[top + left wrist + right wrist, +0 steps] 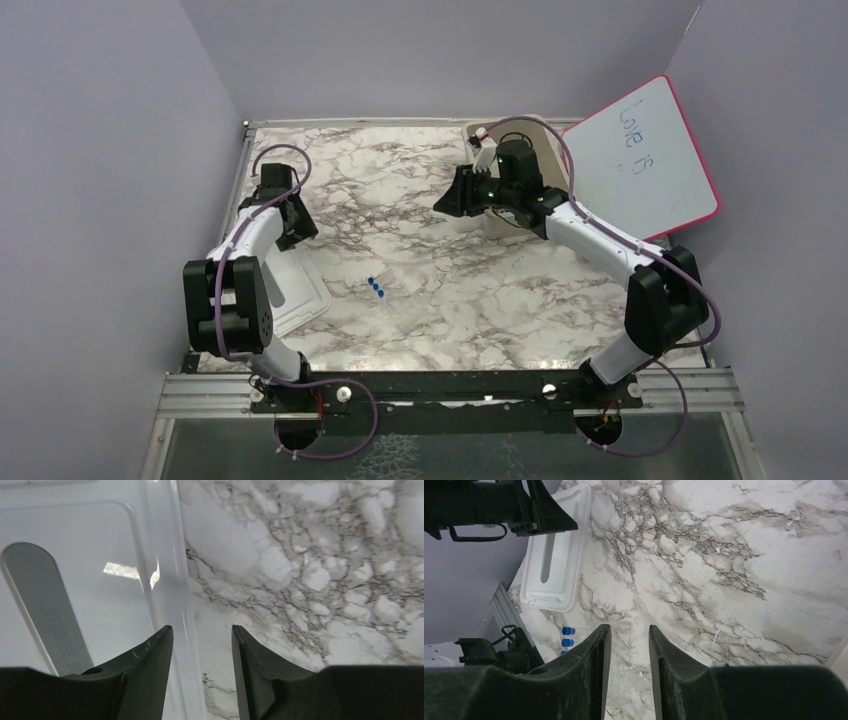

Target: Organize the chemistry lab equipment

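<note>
The white lid's long rim (pixel 304 251) (pixel 186 629) shows between the left gripper's open fingers, so the robot will lower that gripper over the rim and close the fingers on it.
Three clear tubes with blue caps (pixel 376 287) lie side by side on the marble table near its middle. In the right wrist view the blue caps (pixel 567 636) show left of my fingers, with the clear bodies running under them. My right gripper (pixel 446 203) (pixel 630 630) is open and empty, high above the table beside the tub. My left gripper (pixel 300 228) (pixel 202 635) is open and empty over the right edge of the white lid (pixel 75 580). The other small items are hidden.
The white lid (pixel 295 290) (pixel 556 555) lies flat at the left. The beige tub (pixel 520 128) stands at the back right, mostly behind the right arm. The pink-framed whiteboard (pixel 645 160) leans on the right wall. Purple walls close three sides.
</note>
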You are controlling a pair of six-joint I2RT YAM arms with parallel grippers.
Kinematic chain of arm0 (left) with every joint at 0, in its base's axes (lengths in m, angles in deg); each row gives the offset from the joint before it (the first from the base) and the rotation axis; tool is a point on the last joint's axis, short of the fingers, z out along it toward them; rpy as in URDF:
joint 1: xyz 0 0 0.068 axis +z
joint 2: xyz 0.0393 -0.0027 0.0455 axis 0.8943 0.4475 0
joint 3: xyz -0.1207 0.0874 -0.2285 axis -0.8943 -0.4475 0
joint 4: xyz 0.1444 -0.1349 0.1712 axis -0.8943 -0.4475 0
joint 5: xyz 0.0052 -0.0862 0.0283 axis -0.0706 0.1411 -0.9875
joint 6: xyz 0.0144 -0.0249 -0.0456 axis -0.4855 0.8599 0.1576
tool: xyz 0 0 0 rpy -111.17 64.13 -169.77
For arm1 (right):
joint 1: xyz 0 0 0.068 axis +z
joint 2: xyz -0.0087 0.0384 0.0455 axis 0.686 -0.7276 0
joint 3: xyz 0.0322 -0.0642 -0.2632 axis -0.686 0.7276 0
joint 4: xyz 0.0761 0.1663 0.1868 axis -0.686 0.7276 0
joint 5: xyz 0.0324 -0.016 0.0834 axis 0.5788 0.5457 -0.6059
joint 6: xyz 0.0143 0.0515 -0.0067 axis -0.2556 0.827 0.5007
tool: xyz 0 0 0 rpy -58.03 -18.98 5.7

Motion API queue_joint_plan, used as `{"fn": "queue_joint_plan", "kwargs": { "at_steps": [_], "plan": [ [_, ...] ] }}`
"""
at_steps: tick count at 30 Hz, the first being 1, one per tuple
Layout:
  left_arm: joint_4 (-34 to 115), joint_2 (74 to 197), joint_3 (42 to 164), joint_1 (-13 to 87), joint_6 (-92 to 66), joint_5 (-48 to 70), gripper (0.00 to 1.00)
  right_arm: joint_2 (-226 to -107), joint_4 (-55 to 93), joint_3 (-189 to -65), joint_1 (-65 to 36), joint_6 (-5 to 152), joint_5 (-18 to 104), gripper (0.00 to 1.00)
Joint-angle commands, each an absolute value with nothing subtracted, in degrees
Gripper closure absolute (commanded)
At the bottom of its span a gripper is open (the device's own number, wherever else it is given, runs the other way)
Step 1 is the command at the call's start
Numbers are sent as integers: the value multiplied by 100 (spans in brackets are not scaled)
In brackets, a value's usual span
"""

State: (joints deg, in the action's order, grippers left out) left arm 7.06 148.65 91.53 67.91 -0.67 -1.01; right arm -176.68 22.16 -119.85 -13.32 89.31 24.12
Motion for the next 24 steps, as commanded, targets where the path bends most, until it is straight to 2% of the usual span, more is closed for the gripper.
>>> {"fn": "queue_joint_plan", "kwargs": {
  "at_steps": [1,2,7,14,16,19,21,24],
  "plan": [
    [480,15139,8916,6799,-171,-537,50,-17889,2063,-12120,-1218,9038,2385,62],
    [481,15172,8903,6799,-170,-570,50,-17936,2060,-12135,-1187,9059,2406,62],
    [421,15554,8989,6797,-305,-402,69,-18111,1922,-12158,-994,9221,2428,62],
    [327,15792,8946,6797,-338,-484,64,-18262,1920,-12255,-839,9221,2447,62],
    [331,15849,8959,6800,-342,-370,71,-18302,1920,-12279,-812,9233,2456,62],
    [337,15798,9002,6795,-342,-290,88,-18392,1920,-12303,-782,9251,2489,62],
    [345,15633,9034,6798,-330,-288,93,-18438,1920,-12323,-751,9271,2509,62],
    [388,15380,9111,6798,-313,-168,94,-18519,1920,-12397,-683,9308,2549,61]
  ]
}}
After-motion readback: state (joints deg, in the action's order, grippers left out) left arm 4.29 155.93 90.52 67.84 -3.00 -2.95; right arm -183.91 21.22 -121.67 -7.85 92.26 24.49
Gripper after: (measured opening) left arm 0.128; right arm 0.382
